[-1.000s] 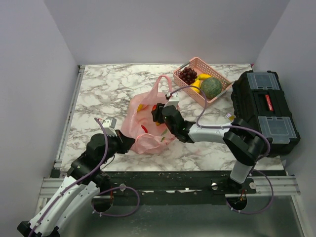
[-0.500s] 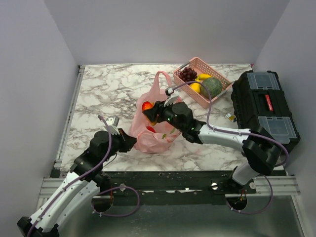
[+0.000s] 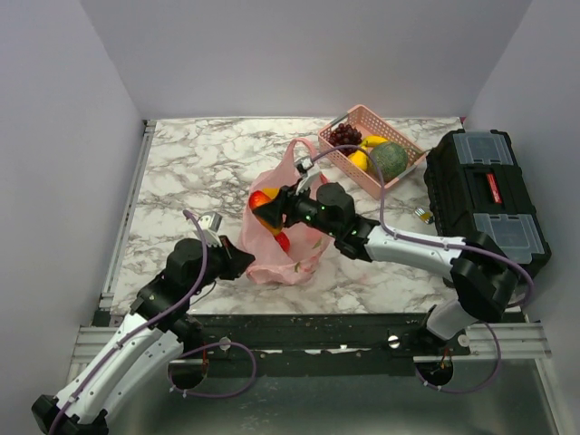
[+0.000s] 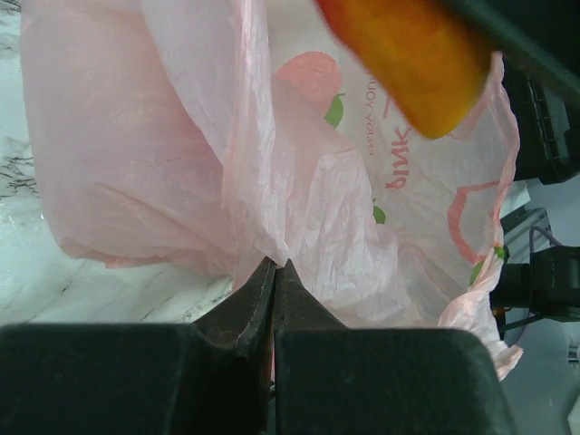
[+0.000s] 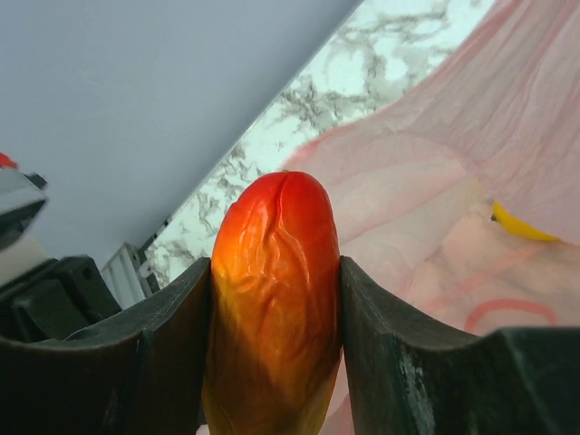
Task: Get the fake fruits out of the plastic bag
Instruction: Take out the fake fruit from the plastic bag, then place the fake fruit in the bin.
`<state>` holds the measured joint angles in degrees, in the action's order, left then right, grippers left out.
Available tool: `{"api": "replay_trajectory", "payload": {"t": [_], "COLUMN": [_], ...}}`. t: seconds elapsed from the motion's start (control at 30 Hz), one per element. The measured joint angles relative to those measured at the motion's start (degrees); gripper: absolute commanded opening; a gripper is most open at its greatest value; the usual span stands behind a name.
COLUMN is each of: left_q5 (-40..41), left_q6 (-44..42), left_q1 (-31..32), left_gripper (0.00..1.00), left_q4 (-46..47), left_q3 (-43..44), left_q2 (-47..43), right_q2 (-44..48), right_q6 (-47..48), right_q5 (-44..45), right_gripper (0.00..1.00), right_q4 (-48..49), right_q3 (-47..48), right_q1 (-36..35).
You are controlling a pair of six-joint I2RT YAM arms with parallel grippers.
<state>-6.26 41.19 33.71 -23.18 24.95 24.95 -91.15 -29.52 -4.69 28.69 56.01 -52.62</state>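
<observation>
My right gripper will swing outward, to its right in the top view, to the fruit-filled pink basket there and release beside the grapes (image 3: 353, 149).
The pink plastic bag (image 3: 288, 237) lies on the marble table, mouth up. My right gripper (image 3: 268, 207) is shut on a red-orange fruit (image 3: 264, 201) and holds it above the bag's left side; it shows squeezed between my jaws in the right wrist view (image 5: 272, 308). A yellow fruit (image 5: 518, 227) shows through the bag below. My left gripper (image 3: 237, 260) is shut on the bag's lower left edge; the pinched film (image 4: 299, 227) rises from my closed fingertips. The orange fruit (image 4: 408, 54) hangs over the bag in that view.
A rigid pink basket (image 3: 372, 149) at the back right holds grapes (image 3: 345, 136), a green melon (image 3: 388, 160), a banana and a yellow fruit. A black toolbox (image 3: 487, 204) stands at the right edge. Grey walls enclose the table.
My right gripper has come up out of the bag with the red-orange fruit and moved left above it. The bag has been pulled taller. My left gripper keeps its hold.
</observation>
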Motion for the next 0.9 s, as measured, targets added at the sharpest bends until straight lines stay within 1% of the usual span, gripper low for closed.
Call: {"api": "replay_trajectory", "payload": {"t": [0.27, 0.43, 0.67, 0.77, 0.9], "left_q5": [0.2, 3.1, 13.7, 18.4, 23.1], "left_q6": [-1.0, -4.5, -14.1, -19.0, -25.5], "left_q1": [0.0, 0.0, -0.3, -0.4, -0.5], "left_gripper": [0.0, 0.0, 0.0, 0.0, 0.0], "left_q4": [-0.1, -3.2, -9.1, -9.8, -9.4], "left_q3": [1.2, 5.7, 16.7, 18.4, 18.0], "left_q2": [2.6, 5.7, 13.0, 15.0, 15.1], "right_q2": [9.4, 15.5, 28.3, 32.6, 36.8], "right_q6": [-0.3, 2.3, 7.3, 9.1, 10.7], "right_q5": [2.8, 8.3, 20.8, 26.2, 32.9], "right_gripper": [0.01, 0.01, 0.01, 0.01, 0.01], "right_q4": [-2.1, -5.6, -11.3, -13.0, -15.4], "right_q3": [0.0, -0.8, -5.0, -5.9, -7.4], "right_q1": [0.1, 0.1, 0.1, 0.1, 0.1]}}
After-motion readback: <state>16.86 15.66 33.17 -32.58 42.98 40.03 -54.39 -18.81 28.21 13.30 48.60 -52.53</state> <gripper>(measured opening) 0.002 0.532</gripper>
